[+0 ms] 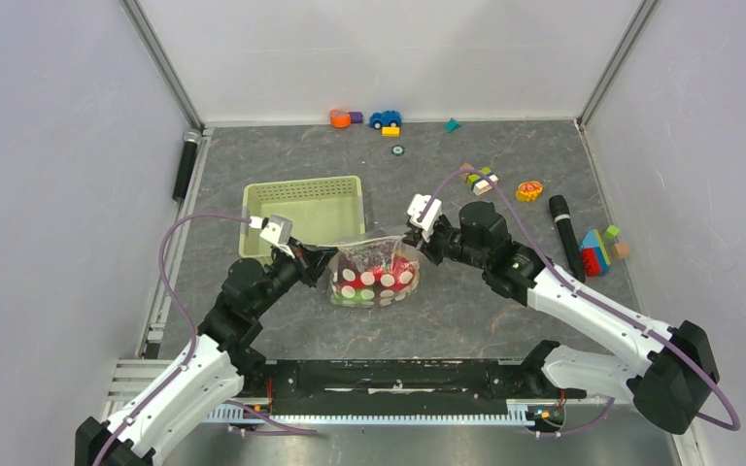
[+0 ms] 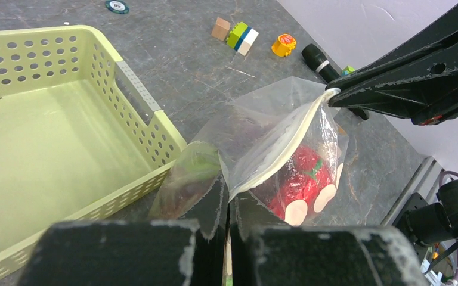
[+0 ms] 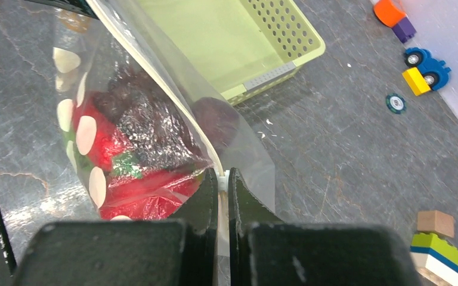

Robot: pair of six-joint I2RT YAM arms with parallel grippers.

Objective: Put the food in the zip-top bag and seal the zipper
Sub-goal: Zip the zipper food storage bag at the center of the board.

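Note:
I will move my right gripper to the right in the top view next and down to the bare tabletop (image 1: 538, 227) beside the black cylinder, because there is room for the bag (image 1: 374, 277) there.
The zip-top bag (image 1: 374, 277), clear with white dots, hangs stretched between my two grippers just in front of the basket. The food (image 1: 381, 275) is inside it: red pieces (image 2: 301, 176) (image 3: 137, 190), a dark purple grape bunch (image 3: 149, 119) and something green (image 2: 197, 164). The zipper (image 2: 280, 149) (image 3: 155, 77) runs taut along the top edge. My left gripper (image 1: 325, 254) (image 2: 229, 193) is shut on the bag's left zipper end. My right gripper (image 1: 413, 238) (image 3: 222, 179) is shut on the zipper's right end, at the small white slider tab (image 3: 222, 180).
The pale green lattice basket (image 1: 303, 209) (image 2: 137, 95) (image 3: 274, 65) stands right behind the bag. A blue toy car (image 1: 385, 118), coloured blocks (image 1: 597, 250) (image 3: 441, 250) and a chip (image 1: 398, 149) lie at the back and right. Black cylinders lie at the right (image 1: 563, 233) and the left edge (image 1: 186, 165).

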